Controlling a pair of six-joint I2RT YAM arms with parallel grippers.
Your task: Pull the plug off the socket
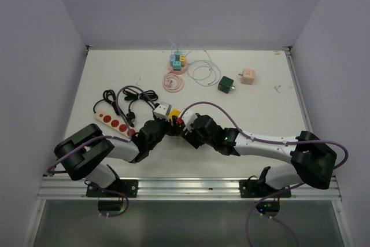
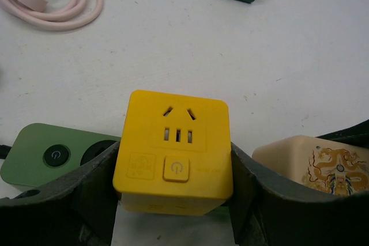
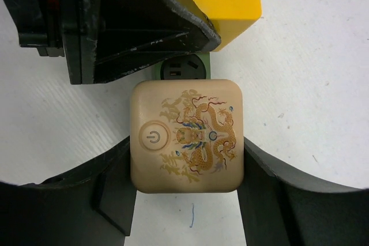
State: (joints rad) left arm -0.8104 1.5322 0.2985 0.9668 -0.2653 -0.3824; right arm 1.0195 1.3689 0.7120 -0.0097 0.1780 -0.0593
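Observation:
The tabletop beside the peach cube is bare. My right gripper needs to lift the beige cube, move it outward and down to that place, and let go of it there.
A yellow cube adapter [image 2: 176, 148] with a power button sits on a green power strip [image 2: 40, 154]. My left gripper [image 2: 176, 185] is shut on the adapter's two sides. A beige cube adapter with a dragon print [image 3: 185, 136] sits right beside it on the same strip, whose black socket [image 3: 181, 70] shows between the two cubes. My right gripper [image 3: 185, 168] is shut on the beige cube's sides. In the top view the two grippers meet at the table's near middle, left [image 1: 165, 126] and right [image 1: 184, 126], around the yellow cube [image 1: 174, 121]. The plug pins are hidden.
A white power strip [image 1: 113, 122] with red sockets and a black cable lies to the left. A pink coiled cable [image 1: 173, 82], a light blue cable [image 1: 202, 70], a dark green cube [image 1: 226, 84], a peach cube [image 1: 248, 76] and several coloured cubes [image 1: 178, 61] lie further back.

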